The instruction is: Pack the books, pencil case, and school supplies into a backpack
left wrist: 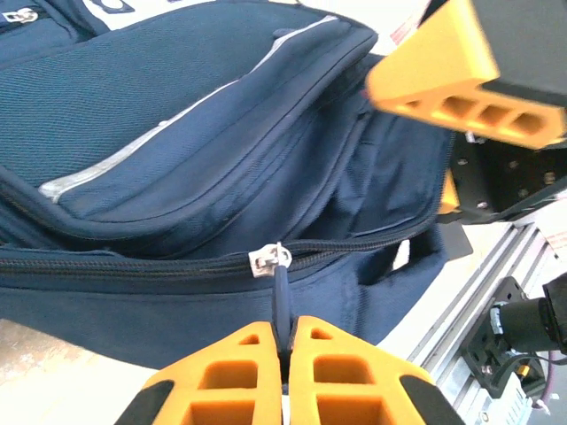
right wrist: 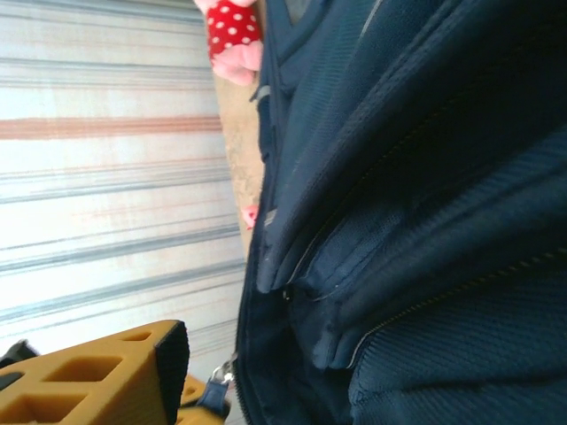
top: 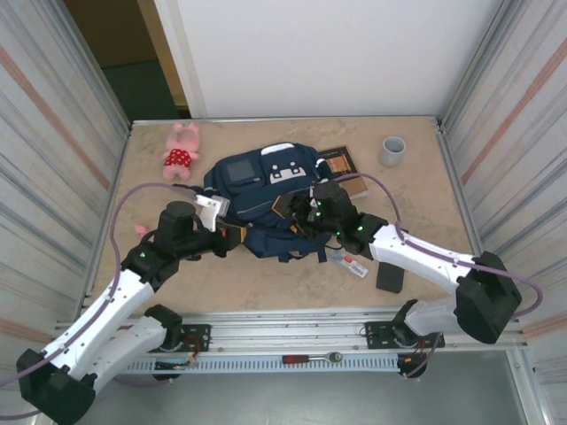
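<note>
The zipper is only partly open, and the left gripper will move outward along it to the bag's side by the plush toy and let go of the blue pull.
The navy backpack (top: 263, 188) lies flat mid-table, its top with the white patches facing away. My left gripper (top: 236, 235) is at its near left edge, shut on the blue zipper pull (left wrist: 282, 297), which hangs from the silver slider (left wrist: 268, 259). My right gripper (top: 308, 215) is over the bag's near right side. It stands open with a gap between its orange finger (right wrist: 102, 381) and the dark fabric; the other finger is hidden. The dark brown and tan book (top: 356, 187) lies right of the bag. The dark grey rectangle (top: 390, 277) and the red-labelled pack (top: 351, 263) lie near my right arm. The pencil case is out of view.
A grey cup (top: 392, 150) stands at the back right and a pink plush toy (top: 182, 149) lies at the back left. Striped fabric-like walls close in both sides. The aluminium rail (top: 292, 336) runs along the table's near edge.
</note>
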Action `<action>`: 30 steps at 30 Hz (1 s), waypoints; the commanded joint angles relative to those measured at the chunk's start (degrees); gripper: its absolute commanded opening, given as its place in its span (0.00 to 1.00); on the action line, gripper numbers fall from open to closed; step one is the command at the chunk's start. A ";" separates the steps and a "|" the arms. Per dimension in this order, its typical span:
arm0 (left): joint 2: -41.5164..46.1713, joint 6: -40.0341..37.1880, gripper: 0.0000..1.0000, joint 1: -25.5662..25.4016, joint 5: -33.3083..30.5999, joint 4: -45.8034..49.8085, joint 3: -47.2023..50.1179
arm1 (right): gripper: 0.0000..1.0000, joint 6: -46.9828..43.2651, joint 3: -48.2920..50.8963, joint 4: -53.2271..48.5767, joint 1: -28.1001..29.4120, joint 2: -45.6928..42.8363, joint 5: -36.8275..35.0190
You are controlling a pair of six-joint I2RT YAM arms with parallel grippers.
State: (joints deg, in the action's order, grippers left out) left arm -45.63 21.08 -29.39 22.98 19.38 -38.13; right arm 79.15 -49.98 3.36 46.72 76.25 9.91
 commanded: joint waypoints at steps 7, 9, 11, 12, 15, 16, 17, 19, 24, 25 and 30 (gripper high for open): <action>1.95 -2.78 0.00 -0.21 -6.71 3.89 -1.89 | 0.03 -1.60 -3.66 1.21 -1.85 1.35 2.70; 2.29 -3.34 0.00 1.19 -8.26 5.77 -0.67 | 0.00 -3.92 -4.77 0.08 -3.85 0.20 5.80; 2.77 -3.44 0.00 3.47 -9.39 6.26 1.00 | 0.00 -6.52 -6.61 -1.86 -5.86 -0.66 9.61; 2.85 -3.34 0.00 4.84 -9.64 6.01 1.82 | 0.00 -7.70 -7.87 -3.21 -6.79 -1.01 11.68; 2.88 -2.98 0.00 9.07 -9.87 4.33 3.68 | 0.00 -9.93 -11.23 -6.16 -9.07 -1.55 17.30; 2.79 -3.05 0.00 10.27 -9.86 3.57 4.14 | 0.00 -10.40 -12.14 -6.57 -9.77 -1.54 18.76; 2.45 -3.23 0.00 11.23 -10.07 2.72 4.57 | 0.00 -10.42 -12.76 -6.69 -10.18 -1.57 19.99; 1.52 -3.98 0.00 13.22 -10.39 0.81 5.29 | 0.00 -10.47 -13.93 -6.70 -11.02 -1.36 22.15; -3.33 -4.97 0.00 20.79 -9.55 -4.92 6.72 | 0.00 -10.45 -16.64 -6.60 -11.83 -0.75 25.62; -4.60 -4.83 0.00 22.19 -9.01 -6.06 6.75 | 0.00 -10.47 -17.20 -6.61 -11.93 -0.58 26.05; -12.69 -6.78 0.00 26.53 -9.09 -11.98 5.61 | 0.00 -10.23 -19.85 -7.11 -11.88 -0.38 27.05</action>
State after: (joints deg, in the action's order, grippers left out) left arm -55.33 16.64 -4.69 16.29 13.39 -31.97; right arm 70.54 -65.47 -7.18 35.11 77.54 32.01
